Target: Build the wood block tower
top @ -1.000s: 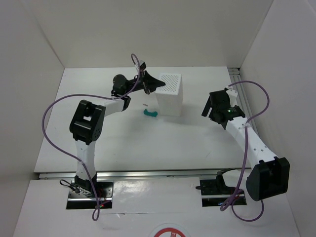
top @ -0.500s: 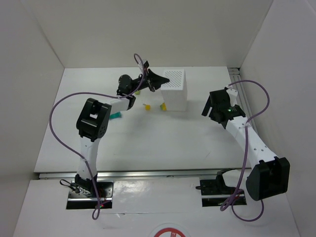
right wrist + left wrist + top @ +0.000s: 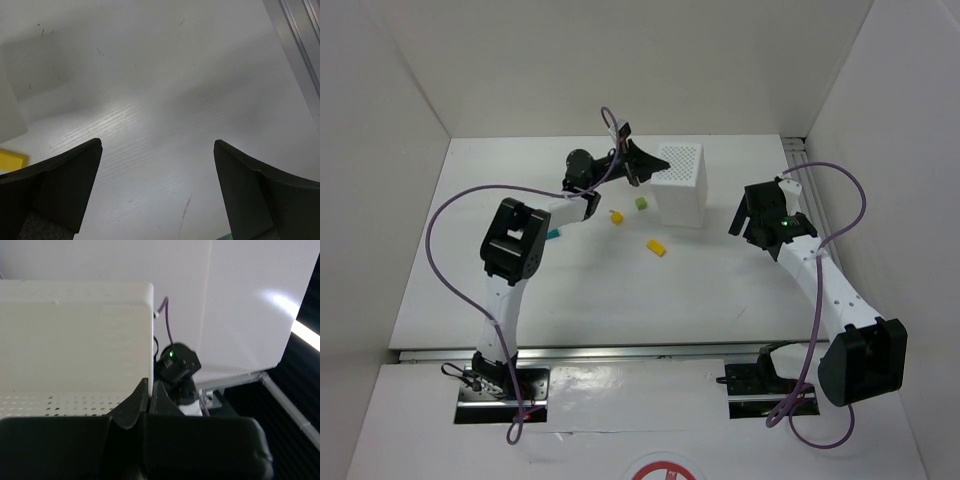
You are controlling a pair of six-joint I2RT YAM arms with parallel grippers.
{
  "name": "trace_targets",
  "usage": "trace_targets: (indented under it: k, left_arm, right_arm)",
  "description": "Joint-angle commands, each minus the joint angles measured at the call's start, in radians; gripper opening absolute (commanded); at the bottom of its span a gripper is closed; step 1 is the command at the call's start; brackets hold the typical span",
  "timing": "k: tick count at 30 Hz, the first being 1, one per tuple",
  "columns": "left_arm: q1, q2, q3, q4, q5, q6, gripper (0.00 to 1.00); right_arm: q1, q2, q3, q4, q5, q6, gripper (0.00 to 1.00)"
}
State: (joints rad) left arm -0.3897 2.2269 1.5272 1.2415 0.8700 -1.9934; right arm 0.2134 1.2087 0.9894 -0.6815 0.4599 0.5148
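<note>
The table's empty far corner is below the left gripper and to its left in the top view, so the left gripper will next move that way and down, releasing the tray [image 3: 680,186].
My left gripper [image 3: 642,168] is shut on the thin wall of the white perforated tray [image 3: 680,186] and holds it tipped at the back of the table; in the left wrist view the jaws [image 3: 150,390] pinch the edge of the tray [image 3: 75,340]. Loose blocks lie on the table in front of it: a small yellow block [image 3: 616,216], a light green block [image 3: 641,203] and a second yellow block [image 3: 655,247]. The teal piece [image 3: 552,234] is partly hidden beside my left forearm. My right gripper [image 3: 750,215] hangs open and empty to the tray's right [image 3: 157,190].
White walls close the table in on the left, back and right. A metal rail [image 3: 796,150] runs along the right edge. In the right wrist view a yellow block [image 3: 10,159] shows at the left edge, under the tray's corner [image 3: 10,115].
My left gripper has carried the tray to the right. The teal piece slid left towards my forearm, and yellow and green blocks now lie scattered. The right arm has not moved.
</note>
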Motion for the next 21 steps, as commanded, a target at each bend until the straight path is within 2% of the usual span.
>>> trace_targets:
  k: [1,2,3,4,5,6,7,8,9,10,11,13,14,15,18,21]
  left_arm:
    - [-0.008,-0.154,0.03,0.301,0.174,-0.018,0.0]
    - [-0.008,-0.195,0.03,0.185,0.214,0.073,0.0]
    - [-0.008,-0.238,0.03,-0.11,0.245,0.181,0.0]
    - [0.005,-0.322,0.039,-0.298,0.28,0.438,0.0]
    - [0.005,-0.358,0.063,-0.527,0.281,0.596,0.0]
    - [0.017,-0.386,0.156,-0.756,0.253,0.758,0.0]
    - [0.017,-0.404,0.221,-1.193,0.212,1.052,0.0]
    - [0.029,-0.404,0.288,-1.366,0.111,1.159,0.0]
    - [0.029,-0.404,0.401,-1.493,0.068,1.238,0.0]
    - [0.038,-0.404,0.445,-1.602,0.022,1.357,0.0]
    - [0.052,-0.404,0.483,-1.771,-0.097,1.405,0.0]
    - [0.064,-0.385,0.609,-1.942,-0.28,1.543,0.0]
    - [0.083,-0.385,0.637,-2.006,-0.469,1.57,0.0]
    - [0.101,-0.385,0.651,-2.092,-0.533,1.585,0.0]
    - [0.227,-0.375,0.662,-2.171,-0.675,1.585,0.0]
    - [0.345,-0.366,0.631,-2.185,-0.827,1.52,0.0]
  right_arm:
    - [0.004,0.0,0.035,-0.023,0.025,-0.006,1.0]
    - [0.004,0.0,0.035,-0.023,0.025,-0.006,1.0]
    - [0.004,0.0,0.035,-0.023,0.025,-0.006,1.0]
    - [0.004,0.0,0.035,-0.023,0.025,-0.006,1.0]
    - [0.004,0.0,0.035,-0.013,0.025,-0.006,1.0]
    - [0.004,0.0,0.035,-0.013,0.025,-0.006,1.0]
    - [0.004,0.0,0.035,-0.013,0.025,-0.006,1.0]
    - [0.004,0.0,0.035,-0.003,0.014,-0.006,1.0]
    - [0.004,0.0,0.035,-0.003,0.014,-0.006,1.0]
    - [0.004,0.0,0.035,0.009,0.014,-0.006,1.0]
    - [0.014,0.0,0.035,0.01,0.004,-0.006,1.0]
    - [0.014,0.009,0.035,0.01,0.003,-0.006,1.0]
    - [0.014,0.02,0.035,0.01,-0.009,-0.006,1.0]
    - [0.014,0.02,0.035,0.01,-0.018,-0.006,1.0]
    - [0.023,0.02,0.025,0.031,-0.027,-0.006,1.0]
    - [0.023,0.02,0.005,0.04,-0.049,0.004,1.0]
